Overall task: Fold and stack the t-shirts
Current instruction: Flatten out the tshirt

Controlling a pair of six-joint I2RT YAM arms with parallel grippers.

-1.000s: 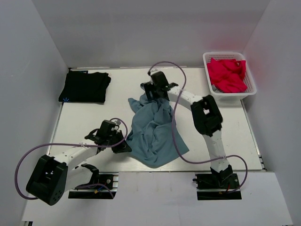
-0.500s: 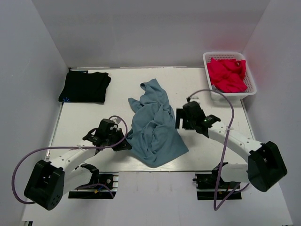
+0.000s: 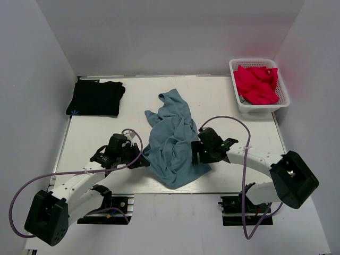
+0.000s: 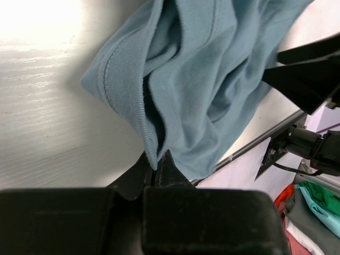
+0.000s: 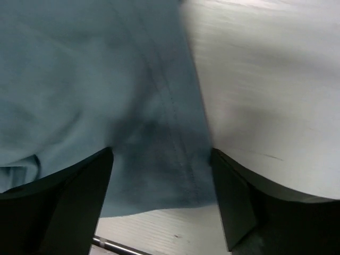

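I will next raise the crumpled shirt's hem with my left gripper, carry it outward to the far table edge [image 3: 150, 82] and release it there to spread the shirt.
The dusty blue-grey t-shirt [image 3: 172, 141] lies crumpled in the middle of the table. My left gripper [image 3: 142, 159] is shut on its left hem, which the left wrist view shows pinched between the jaws [image 4: 154, 159]. My right gripper [image 3: 195, 155] is open and hovers over the shirt's right hem [image 5: 175, 159], jaws wide on either side of it. The black t-shirt [image 3: 96, 98] lies folded at the far left, a small blue mark at its near left corner.
A white basket [image 3: 238, 103] with a red cloth [image 3: 256, 84] stands at the far right. White walls close in the table on three sides. A metal rail runs along the near table edge [image 3: 223, 192].
My right arm let go of the shirt's far end, swung back toward me and came down at the shirt's right hem. The left gripper shifted slightly, still holding the left hem.
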